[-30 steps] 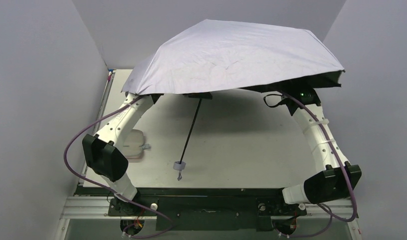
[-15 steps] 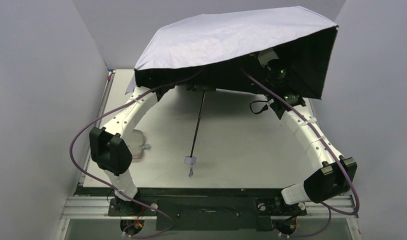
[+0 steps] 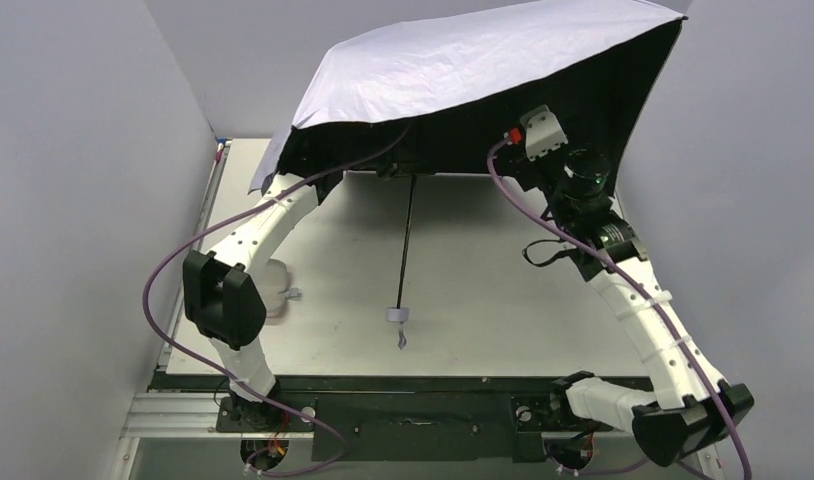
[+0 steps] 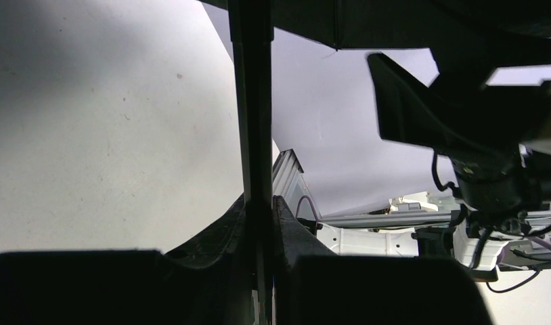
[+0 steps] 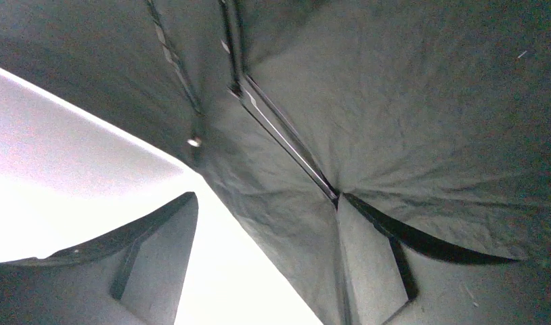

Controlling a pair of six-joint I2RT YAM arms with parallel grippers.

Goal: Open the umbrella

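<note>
My left gripper holds the opened umbrella's shaft and should bring the umbrella down and back to the tabletop beneath the hanging handle, then release the shaft.
The umbrella (image 3: pixel 453 60) stands opened out above the table, pale canopy on top and black lining (image 3: pixel 603 100) showing where its right side tips up. Its thin black shaft (image 3: pixel 407 240) runs down to the small pale handle (image 3: pixel 397 316), which hangs above the table. My left gripper (image 4: pixel 262 200) is shut on the shaft (image 4: pixel 252 101); in the top view the canopy hides it. My right arm (image 3: pixel 581 180) reaches up under the canopy. There my right gripper (image 5: pixel 266 198) stands open, fingers wide apart, with lining and ribs (image 5: pixel 279 135) just beyond them.
A soft pale pouch (image 3: pixel 268 290) lies on the table (image 3: pixel 503 300) by my left arm's elbow. Grey walls close in on the left, right and back; the raised canopy edge comes close to the right wall.
The canopy's right side has tipped up and the lining now faces the camera. My right arm has risen under it and its jaws have opened. The shaft swung more upright, handle shifting right.
</note>
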